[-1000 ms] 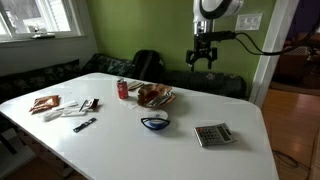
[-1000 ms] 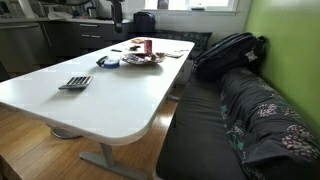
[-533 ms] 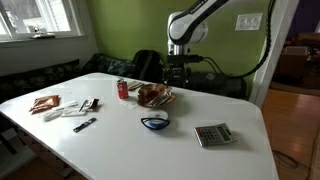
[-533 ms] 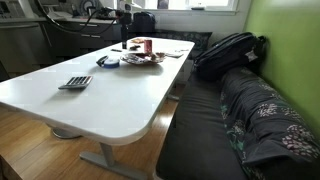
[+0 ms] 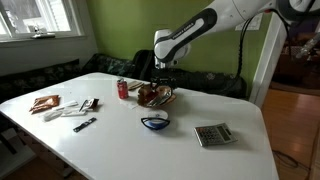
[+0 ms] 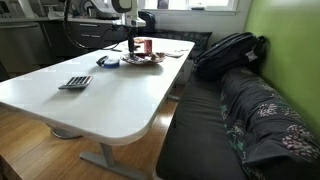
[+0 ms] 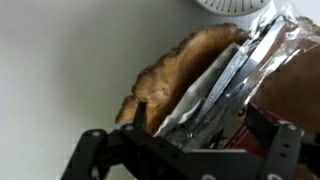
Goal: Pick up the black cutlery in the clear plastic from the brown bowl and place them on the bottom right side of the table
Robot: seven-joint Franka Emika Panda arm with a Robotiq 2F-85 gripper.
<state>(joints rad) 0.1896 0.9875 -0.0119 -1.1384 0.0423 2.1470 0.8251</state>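
The packet of black cutlery lies slantwise between my fingers, so next my gripper needs to go down into the brown bowl [image 5: 155,96] to the end of the cutlery nearest my fingers.
The brown bowl [image 5: 155,96] sits on the white table [image 5: 120,135] near a red can; it also shows in the other exterior view [image 6: 142,58]. In the wrist view the bowl [image 7: 165,72] holds black cutlery wrapped in clear plastic [image 7: 215,85], lying slantwise. My gripper [image 7: 200,125] is open, its two fingers straddling the packet just above the bowl. In an exterior view the gripper [image 5: 160,82] hangs right over the bowl. I cannot tell whether the fingers touch the plastic.
A red can [image 5: 123,89] stands beside the bowl. A blue-white bowl [image 5: 154,122] and a calculator [image 5: 212,134] lie nearer the front. Packets and cutlery [image 5: 72,108] lie at the left. A black backpack [image 6: 228,52] sits on the bench.
The arm has swung from high at the back down and over to the brown bowl, lowering the gripper onto the cutlery packet.
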